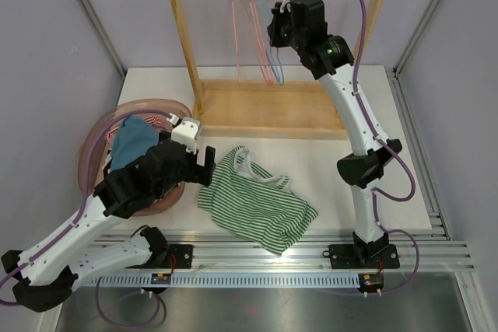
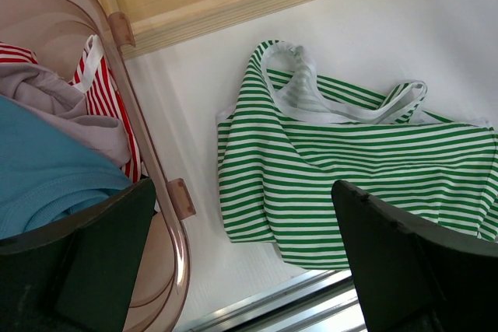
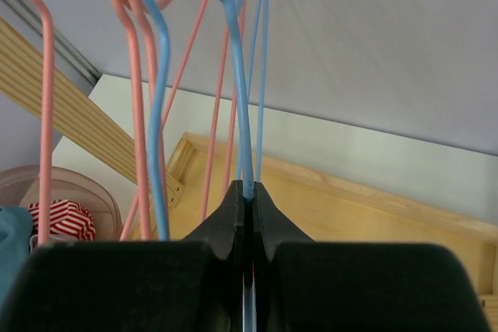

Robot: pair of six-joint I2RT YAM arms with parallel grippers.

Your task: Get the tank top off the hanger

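The striped cloth of the tank top beside the neckline lies below the left gripper and to its right in the top view, so the robot will move that gripper across and down to it.
The green-and-white striped tank top [image 1: 257, 204] lies crumpled flat on the table in front of the rack, off any hanger; it also shows in the left wrist view [image 2: 350, 184]. My left gripper [image 1: 204, 167] is open and empty, just left of the top and above the table. My right gripper [image 1: 274, 33] is raised at the rack and shut on a blue hanger [image 3: 237, 106], whose wire runs between the closed fingertips [image 3: 249, 196]. Pink hangers [image 1: 247, 29] and other blue hangers hang bare beside it.
A wooden clothes rack [image 1: 272, 110] stands at the back of the table. A clear pinkish basket [image 1: 97, 141] at the left holds a blue garment [image 1: 134, 139] and a red-striped one [image 2: 105, 99]. A metal rail [image 1: 311, 250] runs along the near edge.
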